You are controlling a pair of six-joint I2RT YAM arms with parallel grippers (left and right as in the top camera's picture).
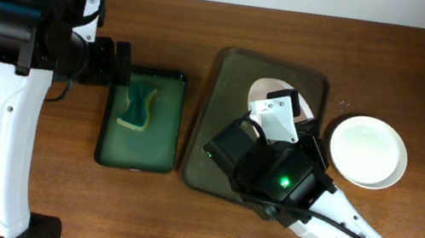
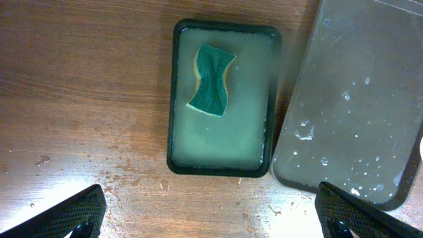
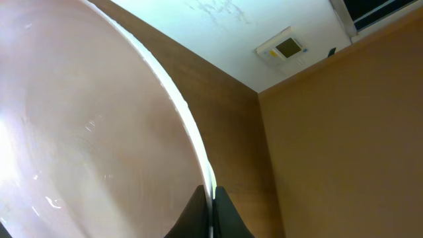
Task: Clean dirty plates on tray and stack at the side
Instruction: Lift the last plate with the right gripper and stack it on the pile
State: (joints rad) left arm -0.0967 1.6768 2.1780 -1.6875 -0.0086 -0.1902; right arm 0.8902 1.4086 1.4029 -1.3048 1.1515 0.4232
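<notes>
My right gripper needs to move over the clean white plate, lower and release the held rim, as that plate lies to its right in the overhead view.
A pinkish plate is held tilted over the grey tray; my right gripper is shut on its rim, and the plate's face fills the right wrist view. A clean white plate lies on the table to the right of the tray. A green sponge lies in a dark basin of soapy water; it also shows in the left wrist view. My left gripper is open and empty, held above the table near the basin.
The grey tray is wet, with water drops on it. Wet spots mark the wooden table below the basin. The right arm's body covers the tray's lower right part.
</notes>
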